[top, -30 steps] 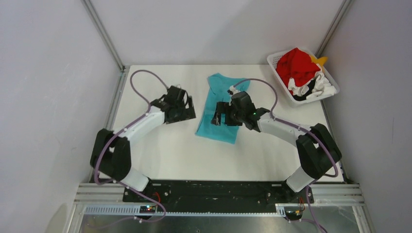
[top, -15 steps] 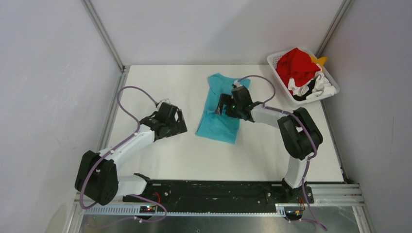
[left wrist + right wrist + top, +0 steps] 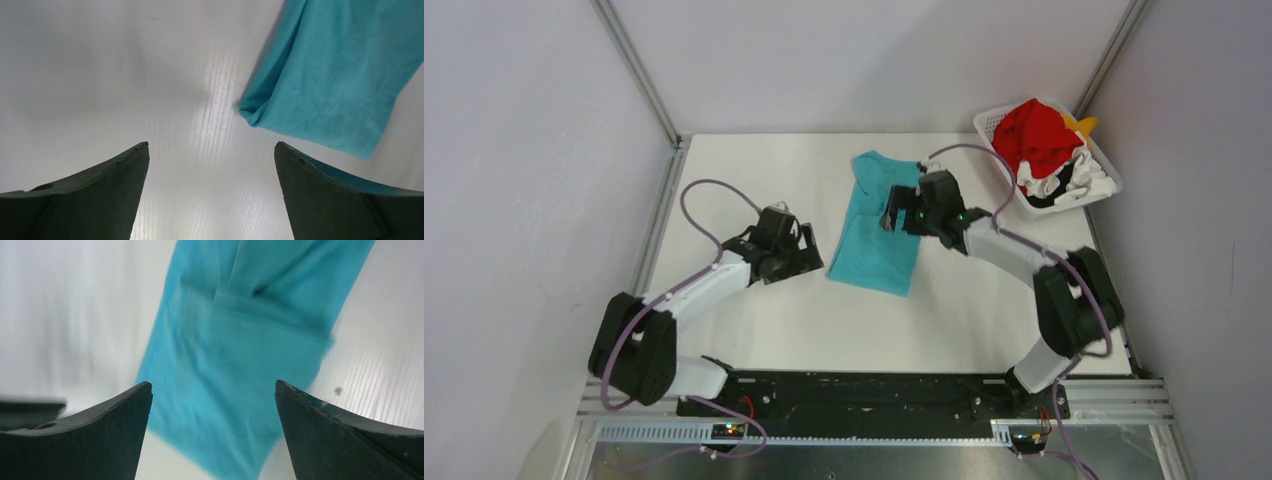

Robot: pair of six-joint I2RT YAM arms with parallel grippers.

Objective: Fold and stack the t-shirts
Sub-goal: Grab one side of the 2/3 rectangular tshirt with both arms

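The left gripper's open fingers are above bare table beside the bunched near corner of the teal t-shirt, so the left gripper will go down and shift onto that corner.
A teal t-shirt (image 3: 873, 243) lies folded into a long strip in the middle of the table. My left gripper (image 3: 808, 254) is open and empty just left of its near left corner, and that corner shows in the left wrist view (image 3: 325, 75). My right gripper (image 3: 897, 211) is open and empty, hovering over the shirt's right side, with teal cloth (image 3: 240, 355) below its jaws. A red t-shirt (image 3: 1036, 135), a white and black one (image 3: 1076, 180) and a yellow-orange one (image 3: 1083, 125) lie piled in the basket.
A white perforated basket (image 3: 986, 124) stands at the table's far right corner. Grey walls and metal frame posts close in the table at the back and sides. Bare white table (image 3: 754, 170) lies left of and in front of the teal shirt.
My left gripper drew back toward me, then moved right to the teal shirt's near left corner. My right gripper moved away from me and to the right along the shirt. The shirt's outline stayed put, but its folded-over top layer moved away from me.
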